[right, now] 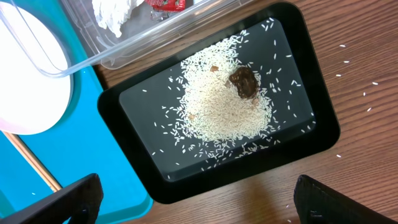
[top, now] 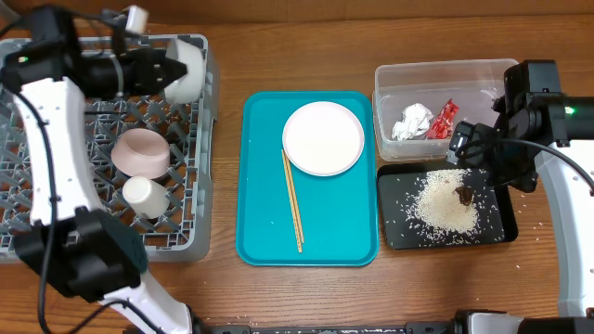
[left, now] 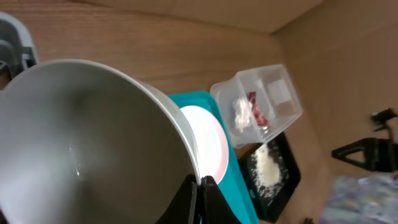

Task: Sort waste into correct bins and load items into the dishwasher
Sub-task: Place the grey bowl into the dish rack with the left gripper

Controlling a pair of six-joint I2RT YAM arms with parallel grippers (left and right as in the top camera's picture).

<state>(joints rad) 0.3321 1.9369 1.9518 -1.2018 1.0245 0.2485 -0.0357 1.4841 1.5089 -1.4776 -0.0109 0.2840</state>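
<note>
The robot next needs to lower the pale bowl in its left gripper toward the left in the overhead view, onto the tines beyond the pink-and-white bowl, because those tines are empty.
My left gripper [top: 174,70] is shut on the rim of a pale bowl [top: 191,65], holding it tilted over the back right corner of the grey dish rack [top: 199,186]. In the left wrist view the bowl [left: 81,143] fills the left half of the frame and the jaws [left: 202,185] pinch its rim. A pink-and-white bowl [top: 141,153] and a white cup [top: 145,196] sit in the rack. The white plate [top: 323,137] and chopsticks [top: 292,199] lie on the teal tray [top: 343,232]. My right gripper [top: 487,158] is open and empty above the black tray [right: 298,81], which holds rice [right: 224,102] and a brown scrap [right: 244,82].
The clear tub [top: 385,79] behind the black tray [top: 394,232] holds the crumpled napkin [top: 413,121] and the red wrapper [top: 444,119]. A few rice grains lie scattered on the wooden table to the right of the black tray. The teal tray's edge nearly touches the black tray.
</note>
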